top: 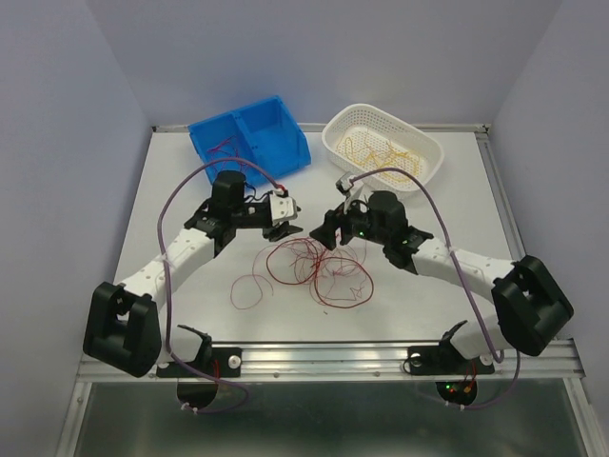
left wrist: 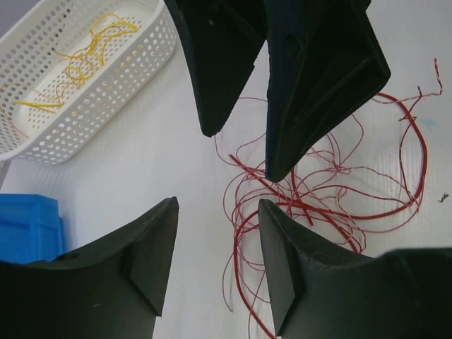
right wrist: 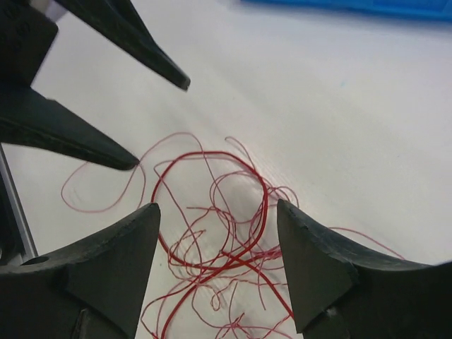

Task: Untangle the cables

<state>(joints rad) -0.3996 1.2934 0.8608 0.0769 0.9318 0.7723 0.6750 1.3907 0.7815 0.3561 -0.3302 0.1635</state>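
Observation:
I will lower my right gripper onto the crossing of red wires in the tangle (right wrist: 226, 226) below it next, as thin wires bunch together there between its open fingers.
A tangle of dark red wires (top: 314, 267) lies in loose loops on the white table, with one separate loop (top: 247, 288) to its left. Both grippers hover just above its far edge, facing each other. My left gripper (top: 284, 221) is open and empty. In the left wrist view (left wrist: 217, 205) the red wires (left wrist: 332, 191) lie ahead and to its right. My right gripper (top: 325, 233) is open and empty. In the right wrist view (right wrist: 217, 206) the red tangle (right wrist: 226, 226) lies between and below its fingers. Yellow-orange wires (top: 381, 150) lie in the white basket.
A blue bin (top: 249, 133) at the back left holds a few red wires (top: 224, 146). A white perforated basket (top: 383, 145) stands at the back right and shows in the left wrist view (left wrist: 106, 99). The table's metal front rail (top: 324, 357) runs along the near edge.

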